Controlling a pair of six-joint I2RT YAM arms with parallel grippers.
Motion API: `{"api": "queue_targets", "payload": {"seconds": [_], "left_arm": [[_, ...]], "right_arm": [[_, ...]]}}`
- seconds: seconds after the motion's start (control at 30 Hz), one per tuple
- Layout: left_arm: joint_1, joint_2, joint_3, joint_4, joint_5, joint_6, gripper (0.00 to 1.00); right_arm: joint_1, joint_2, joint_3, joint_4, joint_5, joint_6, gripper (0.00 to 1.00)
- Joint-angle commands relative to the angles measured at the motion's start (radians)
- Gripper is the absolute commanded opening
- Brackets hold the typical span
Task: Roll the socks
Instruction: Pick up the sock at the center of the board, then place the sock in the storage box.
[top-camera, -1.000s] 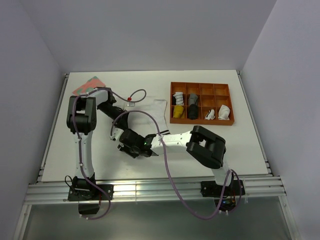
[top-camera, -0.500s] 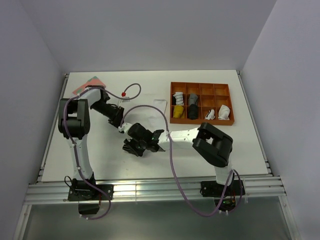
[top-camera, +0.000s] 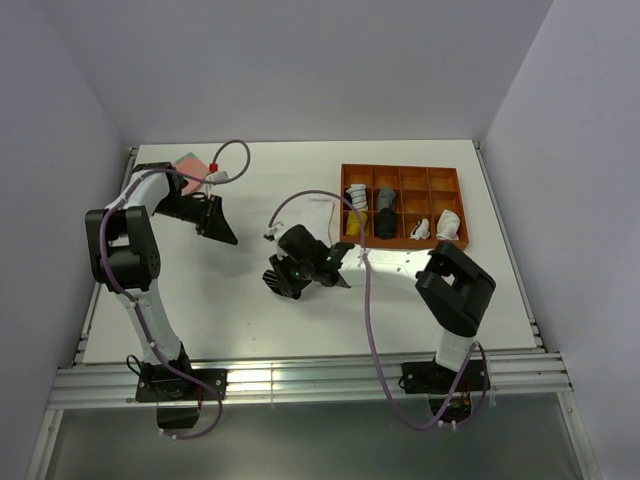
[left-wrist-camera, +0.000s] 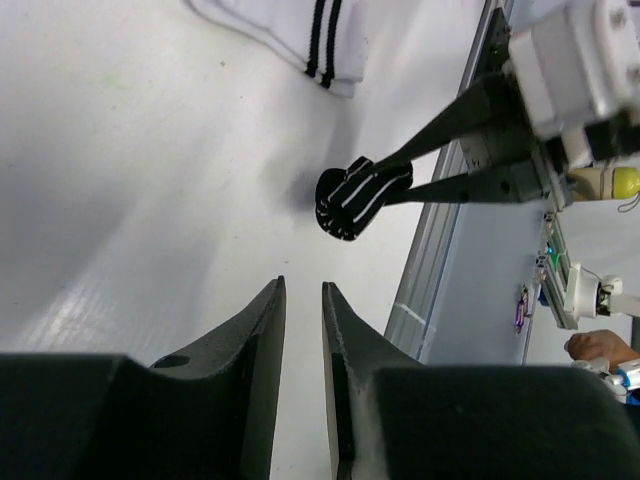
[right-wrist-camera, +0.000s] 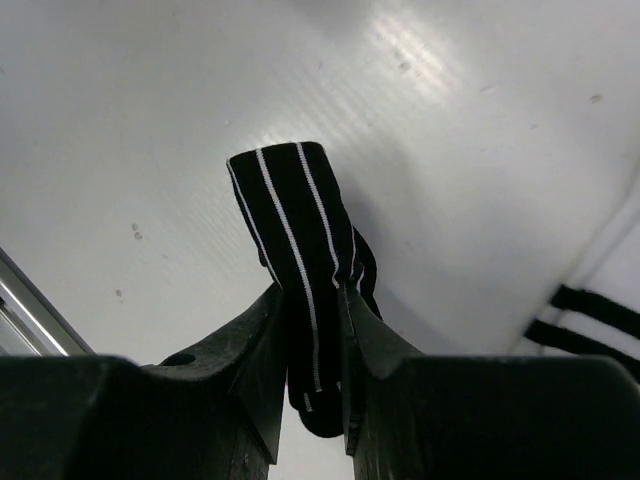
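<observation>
I need to lift my right gripper, move it outward and lower the roll, then let go of it in the tray cell beside the gray sock (top-camera: 415, 201), because that cell is empty.
My right gripper (top-camera: 283, 281) is shut on the rolled black sock with thin white stripes (right-wrist-camera: 290, 200), held just above the table; the roll sticks out past the fingertips (right-wrist-camera: 312, 295). The sock (left-wrist-camera: 355, 195) and the right fingers (left-wrist-camera: 450, 150) also show in the left wrist view. My left gripper (top-camera: 226, 236) is far from it at the back left; its jaws (left-wrist-camera: 303, 290) stand almost together with a thin slit and nothing between them. The white sock with black cuff bands (top-camera: 322, 208) lies flat behind the right gripper (left-wrist-camera: 300, 30). The pink sock (top-camera: 188, 165) lies at the back left corner.
The orange compartment tray (top-camera: 400, 168) stands at the back right with several rolled socks in its cells. The right arm's cable loops over the table middle. The metal rail runs along the table's near edge (left-wrist-camera: 440, 270).
My left gripper has moved a little further to the back left and closed further, with nothing in it. My right gripper has moved a little right and back with the rolled black sock.
</observation>
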Motion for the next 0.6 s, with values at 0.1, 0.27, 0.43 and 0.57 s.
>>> {"api": "queue_targets", "payload": {"seconds": [0.1, 0.27, 0.43, 0.57], "left_arm": [[0.003, -0.089, -0.026, 0.027, 0.069, -0.025, 0.26], [0.005, -0.098, -0.003, 0.006, 0.100, -0.018, 0.25], [0.011, -0.109, 0.022, -0.008, 0.127, -0.013, 0.26], [0.011, -0.110, 0.033, -0.013, 0.146, -0.002, 0.26]], "right_arm": [[-0.075, -0.140, 0.010, -0.021, 0.010, 0.043, 0.00], [-0.165, -0.208, 0.065, -0.107, 0.109, 0.061, 0.00], [-0.320, -0.247, 0.168, -0.252, 0.231, 0.093, 0.00], [-0.504, -0.219, 0.280, -0.343, 0.362, 0.104, 0.00]]}}
